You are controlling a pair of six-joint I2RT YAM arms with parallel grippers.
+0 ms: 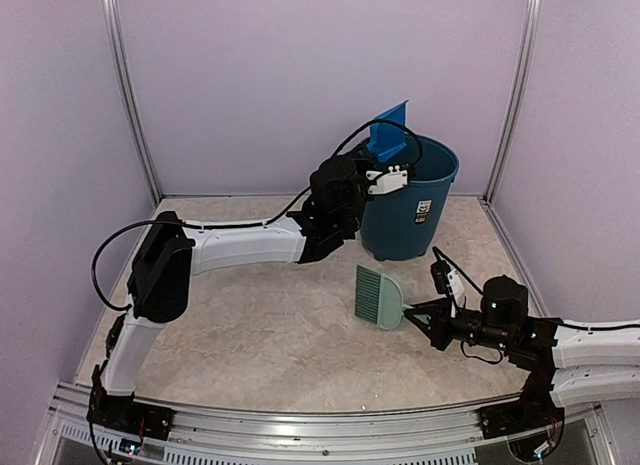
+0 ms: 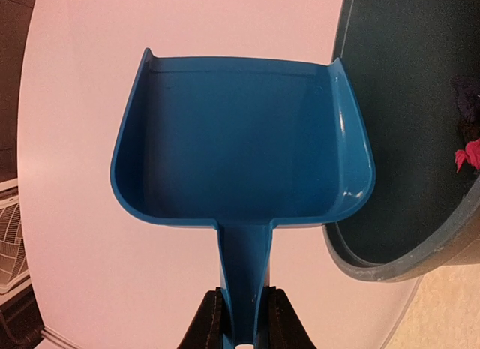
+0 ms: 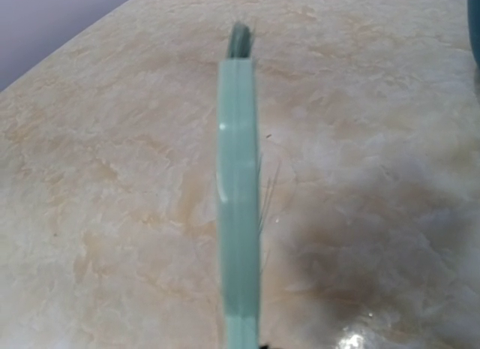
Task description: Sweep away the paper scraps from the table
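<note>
The tabletop is clear below and to the left in the top view, so the left gripper needs to lower the empty dustpan that way next, level it and let it go.
My left gripper (image 1: 380, 171) is shut on the handle of the blue dustpan (image 1: 390, 132) and holds it raised and tipped over the blue bin (image 1: 410, 210). In the left wrist view the dustpan (image 2: 240, 139) looks empty, with its handle between my fingers (image 2: 212, 323). Paper scraps (image 2: 468, 152), pink and dark, lie inside the bin (image 2: 397, 139). My right gripper (image 1: 410, 313) is shut on the pale green hand brush (image 1: 378, 297), which is low over the table (image 1: 250, 325). The right wrist view shows the brush (image 3: 238, 199) edge-on. I see no scraps on the table.
Lilac walls enclose the table on three sides. A silver metal rail (image 1: 330, 425) runs along the near edge. The bin stands at the back right, close to the right wall's post (image 1: 510, 115).
</note>
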